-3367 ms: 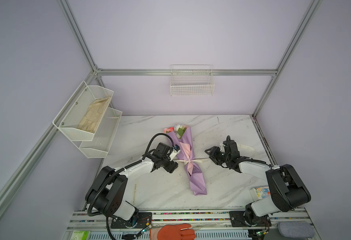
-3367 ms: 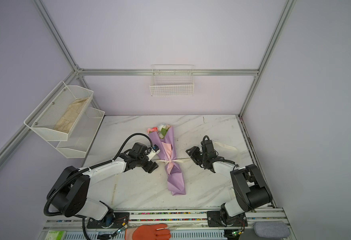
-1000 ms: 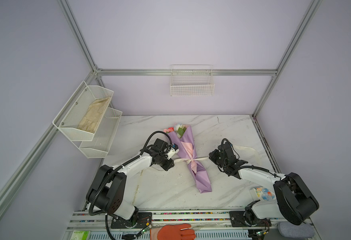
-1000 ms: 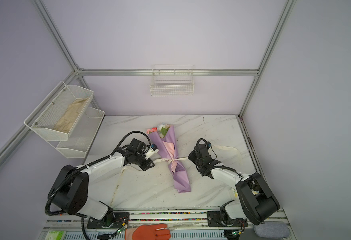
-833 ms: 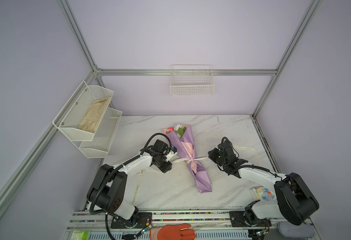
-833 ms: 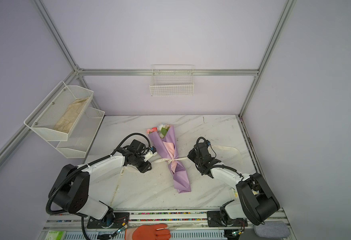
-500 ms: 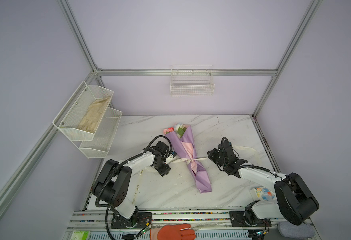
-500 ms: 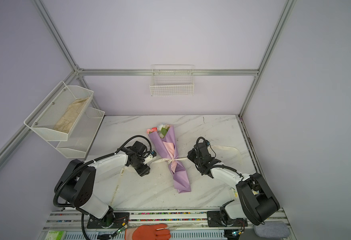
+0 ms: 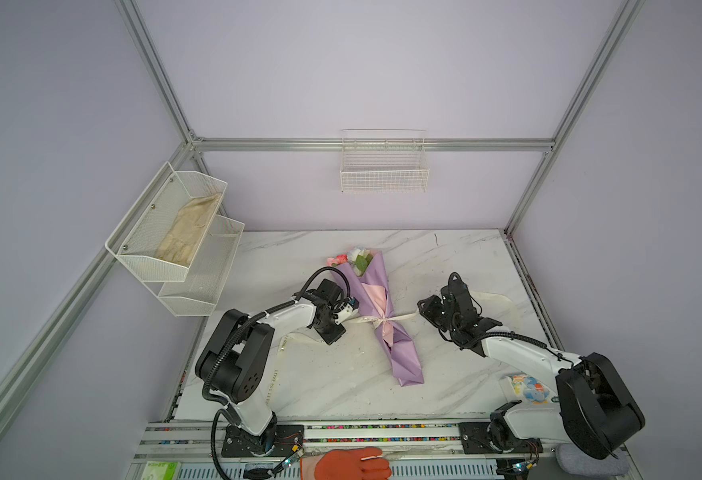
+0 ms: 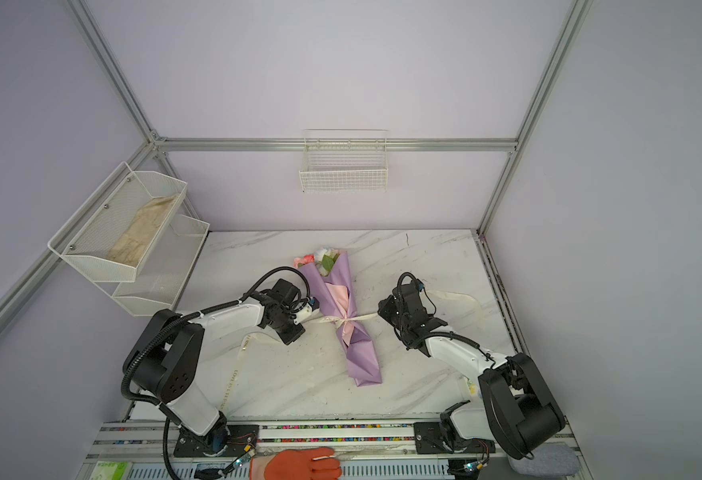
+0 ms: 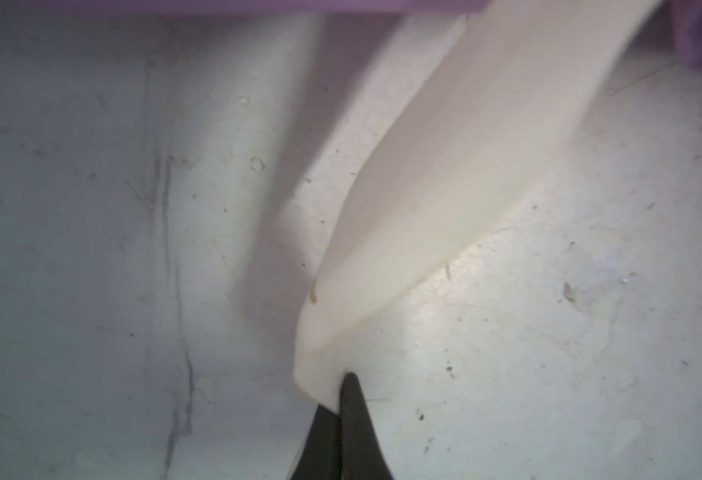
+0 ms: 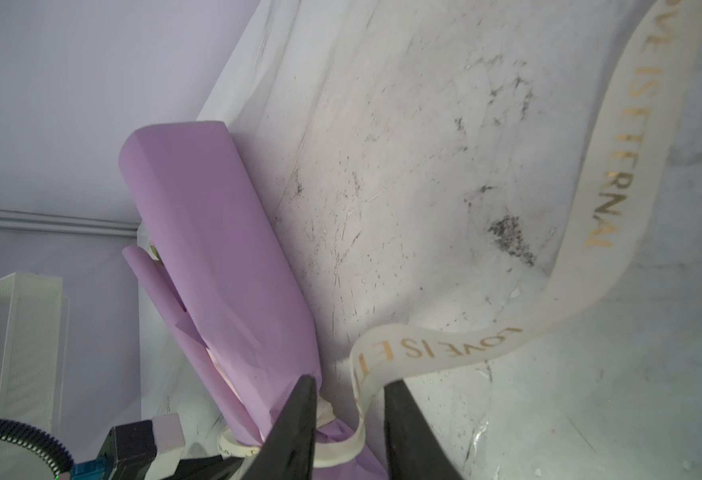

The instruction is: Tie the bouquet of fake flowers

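The ribbon goes up in my left gripper toward the knot at the bouquet's middle (image 9: 383, 321) for release next, because its held part still stretches off beside the bouquet's paper.
The bouquet (image 9: 384, 328), a lilac paper cone with a pink inner face, lies on the marble table (image 9: 445, 257). The fake flowers (image 9: 351, 258) stick out at its far end. A cream gold-lettered ribbon (image 12: 457, 347) is knotted (image 9: 384, 322) round the bouquet's middle. My left gripper (image 11: 341, 395) is shut on the ribbon's left part (image 11: 445, 187), just left of the bouquet (image 10: 343, 320) in both top views. My right gripper (image 12: 349, 382) is open to the right of the knot, and the ribbon passes loosely between its fingers (image 12: 403, 415).
A white mesh rack (image 9: 175, 249) holding a beige cloth hangs on the left wall. A wire basket (image 9: 384, 170) hangs on the back wall. An orange glove (image 9: 349, 463) lies at the front rail. A printed packet (image 9: 526, 386) is by the right arm's base. Ribbon tails (image 9: 274, 374) trail across the table.
My left gripper opened, shifted slightly toward the front and shut on the ribbon. My right gripper's jaws have drawn closer together. The bouquet's lower end has stayed in place.
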`<move>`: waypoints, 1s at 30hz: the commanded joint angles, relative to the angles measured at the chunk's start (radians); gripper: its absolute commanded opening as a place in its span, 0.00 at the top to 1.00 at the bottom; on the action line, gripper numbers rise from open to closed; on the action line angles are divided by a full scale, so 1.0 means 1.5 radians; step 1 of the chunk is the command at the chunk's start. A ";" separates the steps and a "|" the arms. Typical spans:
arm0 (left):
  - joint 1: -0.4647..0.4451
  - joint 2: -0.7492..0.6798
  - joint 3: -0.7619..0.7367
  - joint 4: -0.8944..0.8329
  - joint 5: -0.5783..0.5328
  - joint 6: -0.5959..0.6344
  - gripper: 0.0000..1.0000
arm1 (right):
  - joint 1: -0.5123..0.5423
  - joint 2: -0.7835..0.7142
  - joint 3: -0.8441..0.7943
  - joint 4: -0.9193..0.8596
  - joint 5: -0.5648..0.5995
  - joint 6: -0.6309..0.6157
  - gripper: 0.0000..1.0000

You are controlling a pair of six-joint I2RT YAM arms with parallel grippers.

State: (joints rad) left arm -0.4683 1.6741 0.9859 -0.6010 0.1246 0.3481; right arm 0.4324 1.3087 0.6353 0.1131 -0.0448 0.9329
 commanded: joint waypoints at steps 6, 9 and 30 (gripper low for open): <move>-0.009 -0.168 0.004 0.067 0.135 -0.074 1.00 | -0.060 -0.041 0.032 -0.039 -0.087 -0.132 0.60; -0.012 -0.207 -0.006 0.098 0.177 -0.102 1.00 | -0.057 -0.034 0.042 0.001 -0.199 -0.155 0.58; -0.041 -0.187 0.014 0.116 0.233 -0.143 0.96 | 0.179 0.078 0.043 0.295 -0.275 0.140 0.48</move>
State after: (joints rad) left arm -0.5236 1.3930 0.9855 -0.4580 0.4435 0.1558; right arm 0.6800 1.4017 0.6960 0.4343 -0.4808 1.0447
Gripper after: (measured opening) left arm 0.047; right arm 0.521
